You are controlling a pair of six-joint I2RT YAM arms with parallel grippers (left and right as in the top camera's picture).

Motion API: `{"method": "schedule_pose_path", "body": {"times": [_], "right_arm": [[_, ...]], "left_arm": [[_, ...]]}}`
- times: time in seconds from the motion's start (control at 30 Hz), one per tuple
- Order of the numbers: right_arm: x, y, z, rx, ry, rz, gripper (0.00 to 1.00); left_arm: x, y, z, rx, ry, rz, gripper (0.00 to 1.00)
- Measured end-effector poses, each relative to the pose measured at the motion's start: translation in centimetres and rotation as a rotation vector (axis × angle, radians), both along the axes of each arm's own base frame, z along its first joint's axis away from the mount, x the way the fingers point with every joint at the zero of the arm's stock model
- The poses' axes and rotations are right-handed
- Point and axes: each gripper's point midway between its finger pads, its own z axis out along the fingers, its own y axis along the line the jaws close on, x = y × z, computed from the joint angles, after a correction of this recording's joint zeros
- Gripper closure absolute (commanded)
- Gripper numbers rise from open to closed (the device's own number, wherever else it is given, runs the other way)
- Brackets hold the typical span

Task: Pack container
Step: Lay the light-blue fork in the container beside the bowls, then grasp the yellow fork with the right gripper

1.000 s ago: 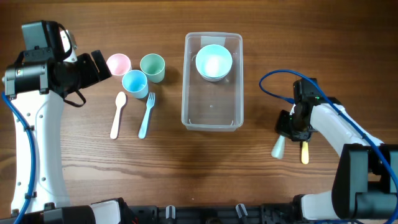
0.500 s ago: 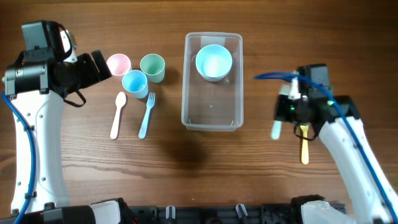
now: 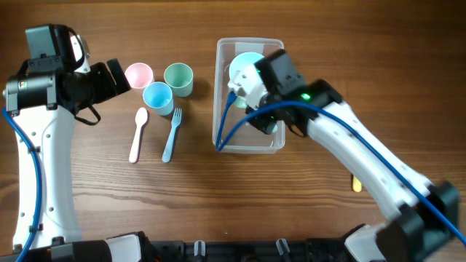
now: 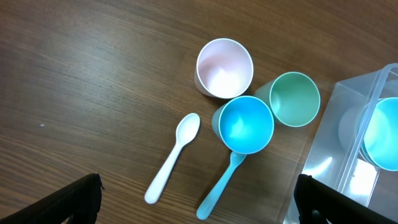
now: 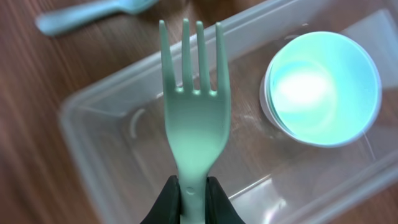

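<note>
My right gripper lowers the pale green fork (image 5: 193, 112) next onto the bottom of the container's bare near end (image 5: 146, 146), which lies below the gripper, and releases it clear of the bowl.
The clear plastic container (image 3: 224, 109) stands at the table's middle with a light blue bowl (image 3: 243, 64) in its far end; it also shows in the right wrist view (image 5: 99, 155) with the bowl (image 5: 320, 87). My right gripper (image 5: 193, 193) is shut on a pale green fork (image 5: 193, 112), held over the container's open part; from overhead the right gripper (image 3: 263, 116) sits above the container. My left gripper (image 4: 196, 202) is open and empty, above the wood near a white spoon (image 4: 171, 160) and a blue fork (image 4: 221, 186).
Pink cup (image 3: 138, 73), green cup (image 3: 178, 77) and blue cup (image 3: 157, 95) stand left of the container, with the white spoon (image 3: 137, 134) and blue fork (image 3: 171, 133) below them. A yellow utensil (image 3: 356, 182) lies at the right, partly hidden by my arm.
My right arm has swung left from the table's right side to over the container, carrying the green fork. The left arm has not moved.
</note>
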Motion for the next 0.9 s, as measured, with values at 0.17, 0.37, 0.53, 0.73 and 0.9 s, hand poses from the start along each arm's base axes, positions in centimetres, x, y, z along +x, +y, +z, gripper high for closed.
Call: {"method": "schedule_pose_path", "body": {"times": [0.17,0.37,0.53,0.73,0.9], "right_arm": [[0.9,0.2,-4.4,-0.124,-0.001,0.193,0.96],[0.3,1.5,-8.2,-0.111,0.084,0.294,0.91],[0.3,1.7,-9.3,-0.106,0.128,0.251,0.60],[3.1,2.7,6.7,0.131,-0.128,0.037,0.47],[4.1,-11.2,8.6,0.235,0.095,-0.719,0.39]], "left_arm": [[0.0,0.0,0.0,0.000,0.000,0.000,0.00],[0.0,0.0,0.0,0.000,0.000,0.000,0.00],[0.0,0.0,0.0,0.000,0.000,0.000,0.00],[0.0,0.0,0.0,0.000,0.000,0.000,0.00],[0.0,0.0,0.0,0.000,-0.001,0.000,0.00]]}}
